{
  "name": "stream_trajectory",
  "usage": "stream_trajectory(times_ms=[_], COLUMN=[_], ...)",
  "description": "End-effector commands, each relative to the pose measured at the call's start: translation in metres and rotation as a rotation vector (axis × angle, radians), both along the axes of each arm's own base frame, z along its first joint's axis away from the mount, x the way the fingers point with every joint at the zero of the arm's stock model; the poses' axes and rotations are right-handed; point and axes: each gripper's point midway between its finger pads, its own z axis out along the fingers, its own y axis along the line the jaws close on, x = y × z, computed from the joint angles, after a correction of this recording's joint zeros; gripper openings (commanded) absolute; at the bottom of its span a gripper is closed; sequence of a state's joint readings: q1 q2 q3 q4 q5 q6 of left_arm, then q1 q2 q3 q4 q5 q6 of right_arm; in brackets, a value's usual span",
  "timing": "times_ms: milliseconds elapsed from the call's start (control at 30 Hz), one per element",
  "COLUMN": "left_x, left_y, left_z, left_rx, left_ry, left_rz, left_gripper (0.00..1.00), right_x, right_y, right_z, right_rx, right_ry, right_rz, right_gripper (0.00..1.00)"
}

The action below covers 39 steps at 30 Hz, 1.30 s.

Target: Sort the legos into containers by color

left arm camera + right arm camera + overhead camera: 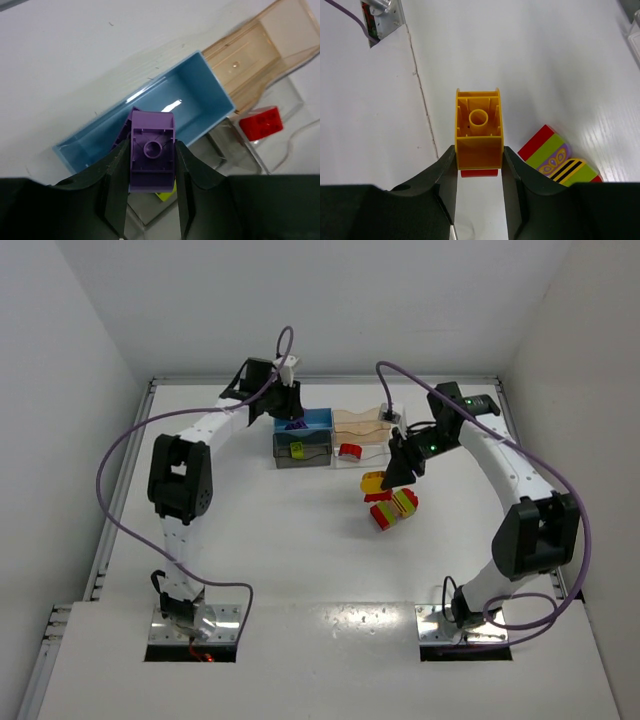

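My right gripper will next lift the yellow lego outward over the still empty peach container (pixel 368 426), then lower and release it inside.
My left gripper (pixel 152 150) is shut on a purple lego (pixel 152 155), which hangs over the near wall of the blue container (pixel 200 92). Under it, a lime lego (pixel 165 195) lies in the dark grey container (pixel 312 458). A red lego (pixel 261 123) sits in the clear container (pixel 372 454), next to the peach container (pixel 260 45). My right gripper (pixel 479 152) is shut on a yellow lego (pixel 479 130), and a red piece (pixel 479 173) shows behind its lower edge. A clump of red, lime and patterned legos (pixel 557 160) lies on the table just right of it.
In the top view the four bins (pixel 335 435) form a block at the back middle of the white table (pixel 300 540). The clump (pixel 395 508) lies in front of them to the right. White walls close the table on three sides. A purple cable (pixel 110 480) loops beside the left arm.
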State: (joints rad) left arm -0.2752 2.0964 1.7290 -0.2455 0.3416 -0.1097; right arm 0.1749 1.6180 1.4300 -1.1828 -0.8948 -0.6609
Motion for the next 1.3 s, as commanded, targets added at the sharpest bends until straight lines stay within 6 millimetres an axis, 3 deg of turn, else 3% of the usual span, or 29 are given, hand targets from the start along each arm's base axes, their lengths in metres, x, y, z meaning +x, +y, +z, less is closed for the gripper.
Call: stream_trajectory(times_ms=[0,200,233,333,467,600,633,667,700,733,767,800,833,867,900,933,967,1033,1100,1267], left_x=[0.026,0.036,0.036,0.031,0.021,0.011,0.006,-0.011,-0.02,-0.034,-0.064,-0.08,-0.094,-0.119,-0.142,-0.154,-0.173,-0.192,-0.193,-0.186], left_y=[0.004,0.002,0.001,-0.002,-0.004,-0.009,-0.016,-0.016,-0.013,-0.015,-0.022,-0.026,-0.029,-0.04,-0.047,-0.053,-0.062,-0.067,-0.066,-0.075], left_z=[0.023,0.009,0.009,0.004,-0.002,0.023,0.067,0.063,0.079,0.08,0.123,0.133,0.154,0.143,0.155,0.165,0.158,0.177,0.175,0.165], left_rx=[0.068,0.081,0.075,0.078,0.066,-0.001,-0.083,-0.143,-0.199,-0.287,-0.369,-0.423,-0.481,-0.569,-0.621,-0.667,-0.741,-0.821,-0.869,-0.829], left_ry=[-0.105,-0.08,-0.079,-0.067,-0.043,-0.075,-0.16,-0.138,-0.17,-0.191,-0.26,-0.27,-0.333,-0.221,-0.197,-0.208,-0.097,-0.135,-0.101,-0.069], left_rz=[0.03,0.037,0.028,-0.004,-0.03,-0.067,-0.079,-0.115,-0.124,-0.134,-0.22,-0.253,-0.299,-0.315,-0.381,-0.422,-0.432,-0.477,-0.418,-0.405], left_gripper=[0.19,0.3,0.34,0.6,0.63,0.63,0.62,0.62,0.62,0.62,0.62,0.63,0.63,0.63,0.64,0.64,0.64,0.66,0.67,0.69], right_x=[0.014,0.018,0.022,0.025,0.031,0.049,0.056,0.061,0.073,0.077,0.079,0.085,0.099,0.104,0.102,0.11,0.112,0.109,0.103,0.098], right_y=[0.003,0.004,0.001,0.003,0.006,0.009,0.007,0.009,0.008,0.011,0.011,0.011,0.017,0.019,0.021,0.029,0.029,0.048,0.061,0.07], right_z=[0.014,0.014,0.014,0.016,0.015,0.025,0.032,0.035,0.044,0.049,0.049,0.049,0.068,0.073,0.062,0.088,0.09,0.089,0.095,0.1], right_rx=[0.047,0.047,0.046,0.059,0.07,0.127,0.153,0.192,0.231,0.261,0.307,0.337,0.411,0.451,0.484,0.585,0.604,0.598,0.605,0.607], right_ry=[-0.034,-0.019,-0.019,-0.017,0.0,0.024,0.026,0.054,0.078,0.103,0.155,0.191,0.206,0.225,0.293,0.295,0.313,0.34,0.338,0.348], right_rz=[-0.017,-0.027,-0.036,-0.048,-0.065,-0.132,-0.162,-0.18,-0.24,-0.263,-0.288,-0.323,-0.375,-0.406,-0.446,-0.458,-0.478,-0.437,-0.402,-0.378], right_gripper=[0.0,0.0,0.0,0.0,0.0,0.0,0.0,0.0,0.0,0.0,0.0,0.0,0.0,0.0,0.0,0.0,0.0,0.0,0.0,0.0])
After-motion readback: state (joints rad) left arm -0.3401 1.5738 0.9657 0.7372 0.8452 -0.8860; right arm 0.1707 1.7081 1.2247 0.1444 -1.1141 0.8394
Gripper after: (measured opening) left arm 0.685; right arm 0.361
